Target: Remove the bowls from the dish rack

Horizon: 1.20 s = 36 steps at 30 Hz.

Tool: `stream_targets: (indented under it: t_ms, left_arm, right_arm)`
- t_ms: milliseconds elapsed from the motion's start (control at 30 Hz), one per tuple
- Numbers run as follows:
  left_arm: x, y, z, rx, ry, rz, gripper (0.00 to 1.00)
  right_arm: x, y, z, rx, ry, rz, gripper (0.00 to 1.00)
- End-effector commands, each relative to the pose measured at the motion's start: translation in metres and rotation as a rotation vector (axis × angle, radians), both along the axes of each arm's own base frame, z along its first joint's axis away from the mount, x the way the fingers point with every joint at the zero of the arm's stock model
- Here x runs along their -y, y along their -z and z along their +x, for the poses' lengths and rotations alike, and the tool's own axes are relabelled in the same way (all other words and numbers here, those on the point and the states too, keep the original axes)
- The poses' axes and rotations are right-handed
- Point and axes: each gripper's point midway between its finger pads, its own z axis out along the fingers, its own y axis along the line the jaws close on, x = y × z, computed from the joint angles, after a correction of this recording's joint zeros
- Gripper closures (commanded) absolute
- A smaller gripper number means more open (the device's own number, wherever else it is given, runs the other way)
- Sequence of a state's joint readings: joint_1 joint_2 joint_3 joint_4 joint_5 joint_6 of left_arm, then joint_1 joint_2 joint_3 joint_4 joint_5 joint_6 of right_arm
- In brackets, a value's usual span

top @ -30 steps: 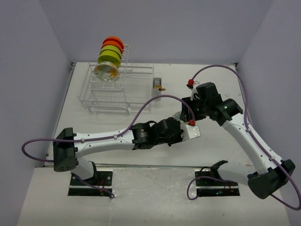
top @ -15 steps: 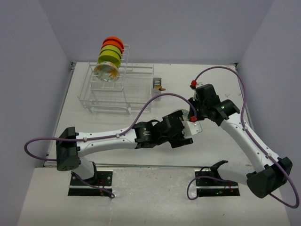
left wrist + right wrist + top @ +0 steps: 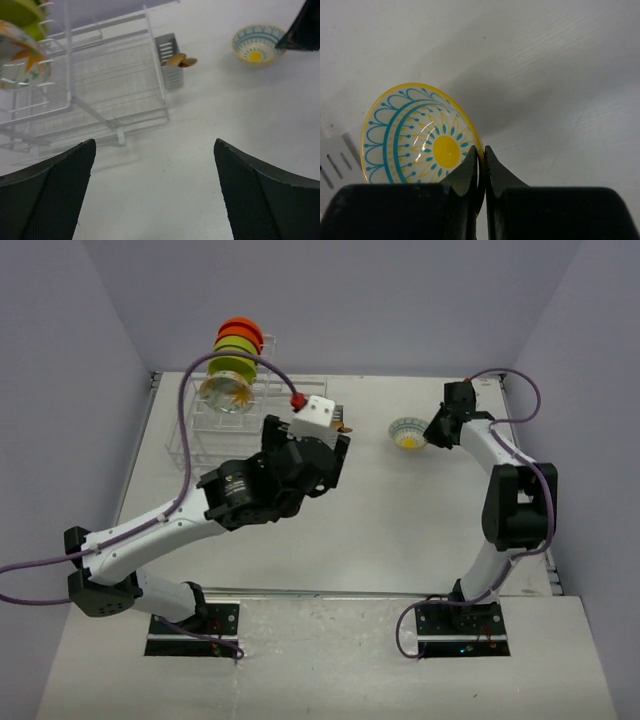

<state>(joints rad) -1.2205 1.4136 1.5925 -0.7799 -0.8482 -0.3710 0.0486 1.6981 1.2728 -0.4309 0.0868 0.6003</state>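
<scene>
I will lower the tilted cream bowl with my right gripper next and move slightly outward to put it down on the tabletop.
The dish rack (image 3: pixel 186 454) (image 3: pixel 162 94) stands at the back left. Its upright tower holds orange-red bowls (image 3: pixel 242 330), lime-green bowls (image 3: pixel 233 361) (image 3: pixel 19 12) and a cream flower-patterned bowl (image 3: pixel 225 393) (image 3: pixel 20 61). My left gripper (image 3: pixel 330 448) (image 3: pixel 154 146) hangs open over bare table just in front of the rack's tray, with nothing between its fingers. At the back right, my right gripper (image 3: pixel 431 432) (image 3: pixel 481 149) is shut on the rim of a cream bowl with a blue and yellow pattern (image 3: pixel 406 433) (image 3: pixel 420 135) (image 3: pixel 256 43), which is tilted close to the table.
A small grey cutlery caddy (image 3: pixel 333 418) (image 3: pixel 169 74) with wooden utensils hangs on the rack's right end, between the left gripper and the patterned bowl. Grey walls close in the table at the back and both sides.
The left gripper opened and swung back left to the rack. The right gripper shut on the patterned bowl and carried it to the back right.
</scene>
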Motion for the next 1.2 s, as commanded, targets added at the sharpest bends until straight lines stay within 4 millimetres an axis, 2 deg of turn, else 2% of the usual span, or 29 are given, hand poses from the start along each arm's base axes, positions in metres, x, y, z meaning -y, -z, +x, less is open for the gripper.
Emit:
stream_targets:
  t_ms: [0,33,67,100,200,233,267,300,367,400,500,533,567,600,633,733,767,800,833,867,900,933,967,1000,1033,1067,1100,1133,1167]
  left_arm:
    - [-0.081,-0.035,0.008,0.024,-0.287,-0.137,0.00]
    - [-0.086,-0.035,0.008,0.025,-0.287,-0.151,0.00]
    - [-0.093,-0.049,0.007,0.047,-0.279,-0.219,0.00]
    - [-0.097,-0.056,0.004,0.062,-0.270,-0.265,0.00]
    - [-0.110,-0.066,0.001,0.088,-0.286,-0.313,0.00]
    - [-0.113,-0.069,0.001,0.094,-0.295,-0.323,0.00]
    - [-0.117,-0.070,0.001,0.103,-0.310,-0.328,0.00]
    - [-0.127,-0.076,0.000,0.123,-0.339,-0.345,0.00]
    - [-0.136,-0.082,0.000,0.145,-0.373,-0.375,0.00]
    - [-0.141,-0.084,0.001,0.158,-0.391,-0.387,0.00]
    - [-0.165,-0.094,0.010,0.231,-0.504,-0.389,0.00]
    - [-0.167,-0.093,0.016,0.235,-0.530,-0.372,0.00]
    - [-0.179,-0.095,0.027,0.240,-0.578,-0.374,0.00]
    - [-0.181,-0.093,0.035,0.231,-0.588,-0.371,0.00]
    - [-0.181,-0.092,0.051,0.213,-0.578,-0.384,0.00]
    - [-0.171,-0.091,0.072,0.181,-0.528,-0.445,0.00]
    - [-0.180,-0.095,0.080,0.185,-0.550,-0.468,0.00]
    - [-0.174,-0.096,0.086,0.166,-0.518,-0.501,0.00]
    - [-0.179,-0.099,0.092,0.169,-0.531,-0.538,0.00]
    - [-0.180,-0.103,0.095,0.174,-0.532,-0.573,0.00]
    - [-0.176,-0.109,0.097,0.179,-0.507,-0.626,0.00]
    - [-0.183,-0.113,0.101,0.190,-0.520,-0.670,0.00]
    - [-0.183,-0.114,0.103,0.187,-0.516,-0.703,0.00]
    - [-0.179,-0.116,0.105,0.172,-0.506,-0.779,0.00]
    - [-0.184,-0.116,0.110,0.176,-0.511,-0.812,0.00]
    - [-0.184,-0.116,0.114,0.174,-0.505,-0.848,0.00]
    - [-0.174,-0.116,0.118,0.138,-0.465,-0.934,0.00]
    - [-0.183,-0.108,0.127,0.117,-0.485,-0.967,0.00]
    - [-0.181,-0.105,0.132,0.092,-0.469,-1.006,0.00]
  right_arm:
    - [0.005,-0.008,0.060,0.102,0.059,0.049,1.00]
    - [0.004,-0.002,0.066,0.089,0.051,0.049,1.00]
    - [0.002,0.007,0.079,0.077,0.041,0.050,1.00]
    - [0.001,0.004,0.090,0.092,0.036,0.057,1.00]
    - [-0.003,0.029,0.099,0.041,0.039,0.102,1.00]
    - [-0.003,0.023,0.107,0.056,0.039,0.102,1.00]
    - [-0.001,0.029,0.111,0.043,0.045,0.094,0.98]
    - [0.000,0.019,0.118,0.047,0.046,0.089,0.97]
    - [-0.001,0.022,0.122,0.018,0.042,0.087,0.95]
    - [0.000,0.028,0.119,-0.019,0.043,0.086,0.84]
    - [-0.001,0.031,0.125,-0.034,0.040,0.086,0.72]
    - [-0.001,0.028,0.123,-0.030,0.040,0.084,0.59]
    - [-0.001,0.024,0.122,-0.019,0.041,0.084,0.49]
    - [0.000,0.019,0.121,-0.002,0.041,0.082,0.40]
    - [0.001,0.008,0.115,0.013,0.044,0.076,0.38]
    - [0.005,-0.012,0.102,0.045,0.049,0.056,0.33]
    - [0.008,-0.043,0.099,0.112,0.052,0.045,0.28]
    - [0.011,-0.049,0.089,0.119,0.060,0.035,0.24]
    - [0.011,-0.062,0.083,0.147,0.060,0.032,0.18]
    - [0.011,-0.101,0.071,0.225,0.050,0.030,0.07]
    - [0.009,-0.104,0.058,0.237,0.032,0.041,0.02]
    - [0.005,-0.117,0.048,0.273,0.011,0.052,0.01]
    - [0.000,-0.166,0.030,0.407,-0.017,0.073,0.01]
    - [-0.014,-0.150,0.008,0.389,-0.077,0.124,0.01]
    - [-0.022,-0.161,-0.005,0.431,-0.105,0.165,0.01]
    - [-0.030,-0.198,-0.028,0.554,-0.145,0.198,0.01]
    - [-0.048,-0.175,-0.051,0.518,-0.226,0.276,0.01]
    - [-0.057,-0.180,-0.065,0.547,-0.255,0.329,0.01]
    - [-0.065,-0.206,-0.088,0.652,-0.307,0.359,0.01]
